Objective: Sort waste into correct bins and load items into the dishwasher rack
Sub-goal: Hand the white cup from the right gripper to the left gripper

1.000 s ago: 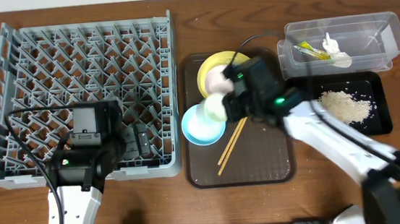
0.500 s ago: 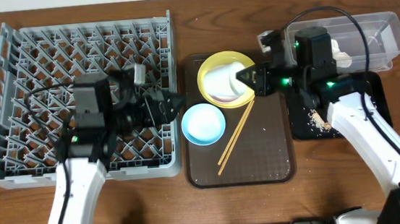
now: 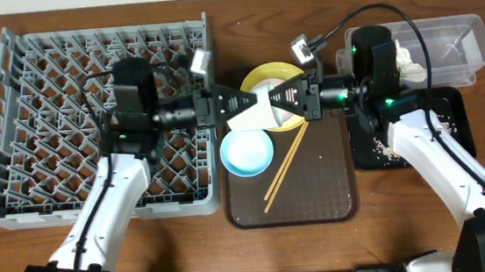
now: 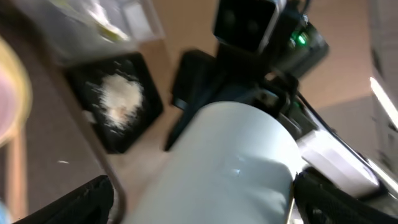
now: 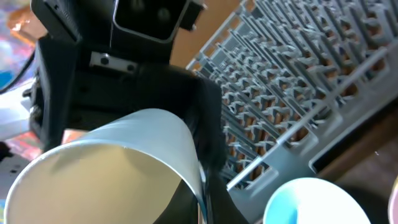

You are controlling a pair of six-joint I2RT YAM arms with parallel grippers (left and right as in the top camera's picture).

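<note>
The white cup's base point(image 4: 236, 162) is next for my left gripper. That gripper will slide toward my right gripper, further over the base, and then close.
The small white cup point(image 3: 255, 108) hangs on its side above the pale-yellow plate point(image 3: 263, 73), between my two grippers. My right gripper point(image 3: 287, 99) is shut on the cup's rim point(image 5: 186, 149), one finger inside the mouth. My left gripper point(image 3: 237, 108) is open, with its jaws either side of the cup's base point(image 4: 236, 162) and a gap on one side. The light-blue bowl point(image 3: 246, 151) sits on the brown tray below and also shows in the right wrist view point(image 5: 311, 202). The grey dishwasher rack point(image 3: 44, 83) is at the left. The white bowl is partly hidden.
A pair of chopsticks point(image 3: 283, 172) lies on the brown tray point(image 3: 318, 195). The clear tub point(image 3: 454, 42) at the back right holds white scraps point(image 3: 409, 61). The black tray point(image 3: 453, 126) in front of it holds rice crumbs point(image 4: 121, 99).
My left arm has swung right from the rack to the cup. My right gripper has lifted the cup higher over the plate.
</note>
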